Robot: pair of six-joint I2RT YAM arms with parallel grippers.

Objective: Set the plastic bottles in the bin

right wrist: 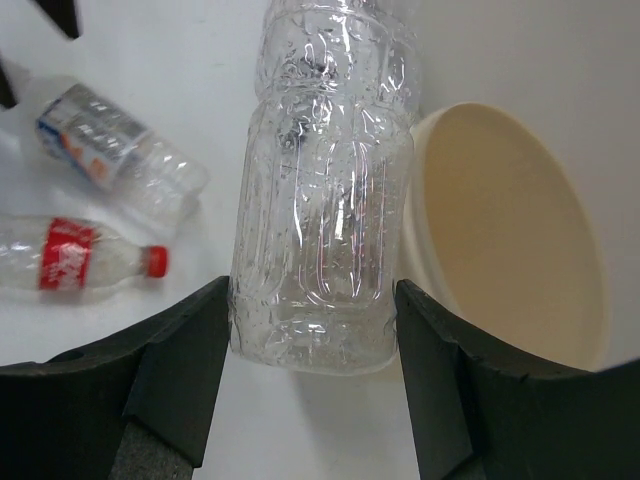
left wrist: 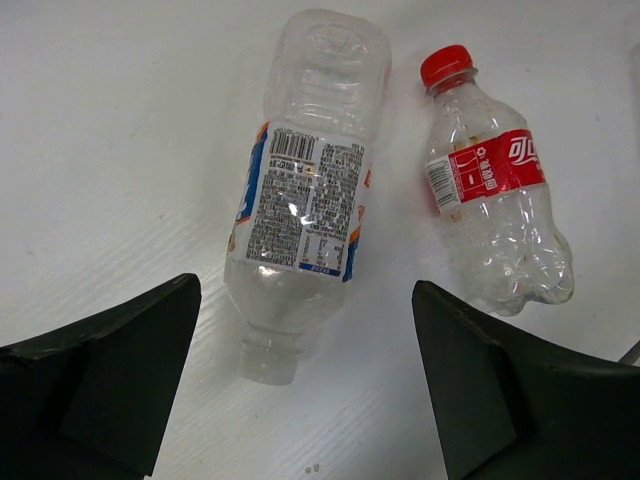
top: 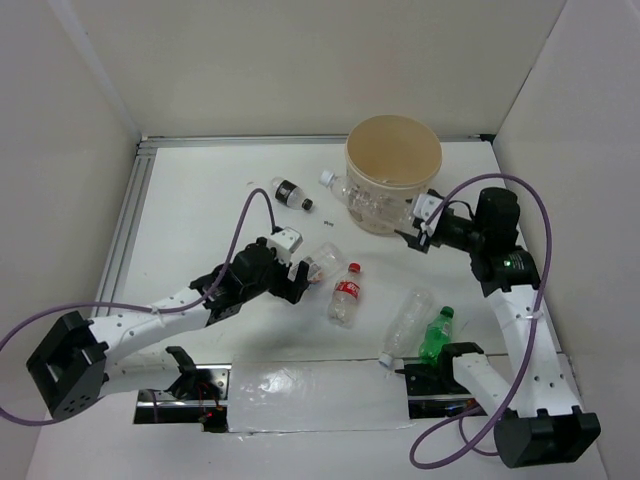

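Note:
The clear bottle is still hanging outside the bin's rim, so my right gripper will next carry it up and outward, over the bin's opening [top: 393, 148] [right wrist: 520, 230], to release the bottle's base.
The beige bin [top: 393, 160] stands at the back of the table. My right gripper [top: 416, 224] is shut on the base of a clear, white-capped bottle [top: 358, 196] that is held up in front of the bin. In the right wrist view both fingers [right wrist: 190, 350] press that bottle [right wrist: 325, 200], with the bin [right wrist: 500, 230] just to its right. My left gripper [left wrist: 305, 330] hangs open over a blue-and-orange labelled bottle [left wrist: 305, 200], whose neck lies between the fingers untouched. A red-capped, red-labelled bottle [left wrist: 490, 200] lies to its right. The left gripper [top: 300, 272] is at mid table.
A dark-labelled bottle [top: 291, 193] lies at the back left. A clear bottle [top: 408, 320] and a green bottle [top: 437, 333] lie side by side near the right arm's base. An aluminium rail [top: 125, 220] runs along the table's left edge.

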